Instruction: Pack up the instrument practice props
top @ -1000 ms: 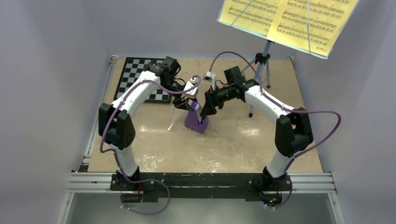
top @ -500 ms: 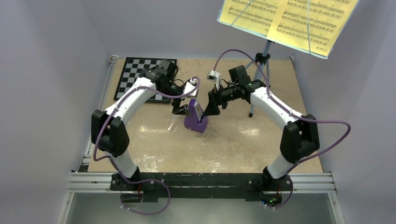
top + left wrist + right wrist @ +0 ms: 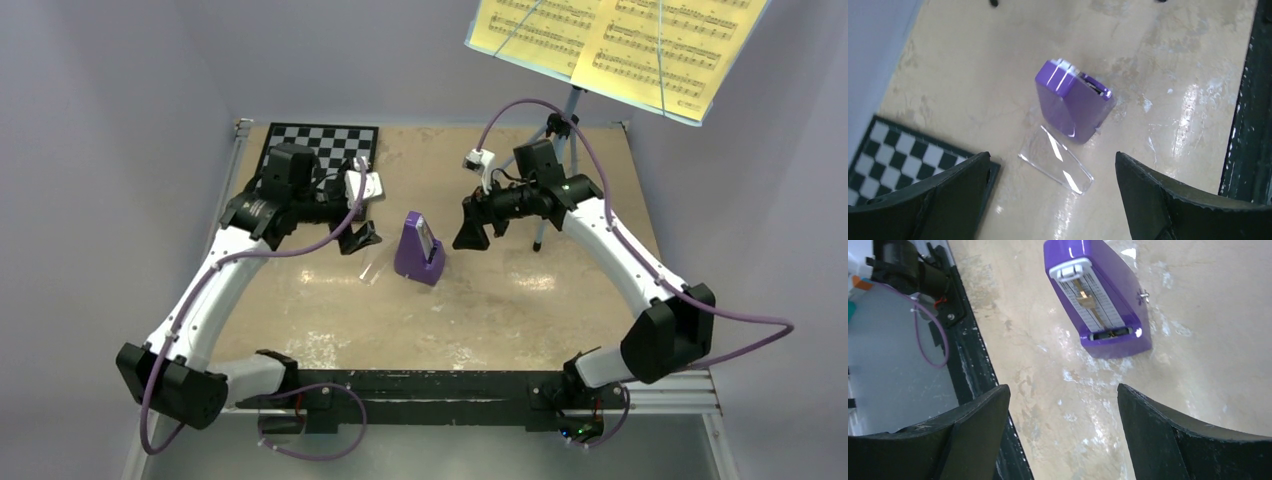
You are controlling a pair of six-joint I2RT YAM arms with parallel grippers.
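Next, the left gripper comes down and turns to close across the sides of the clear cover's narrow end (image 3: 365, 271) (image 3: 1082, 183), which lies slanted below it.
The purple pyramid metronome (image 3: 420, 250) stands upright mid-table with its front open; it also shows in the left wrist view (image 3: 1073, 102) and the right wrist view (image 3: 1098, 297). Its clear cover (image 3: 1055, 160) lies flat on the table to its left, also seen from above (image 3: 370, 268). My left gripper (image 3: 360, 238) is open and empty, left of the metronome. My right gripper (image 3: 470, 238) is open and empty, right of it. The yellow sheet music (image 3: 615, 45) rests on the light blue music stand (image 3: 560, 130) at the back right.
A black-and-white checkerboard (image 3: 310, 160) lies at the back left, its corner in the left wrist view (image 3: 888, 160). The stand's tripod legs (image 3: 540, 235) stand just behind my right gripper. The black front rail (image 3: 430, 385) runs along the near edge.
Both grippers have let go of the metronome and drawn back, left arm leftward, right arm rightward. The metronome stands free, and the clear cover lies on the table.
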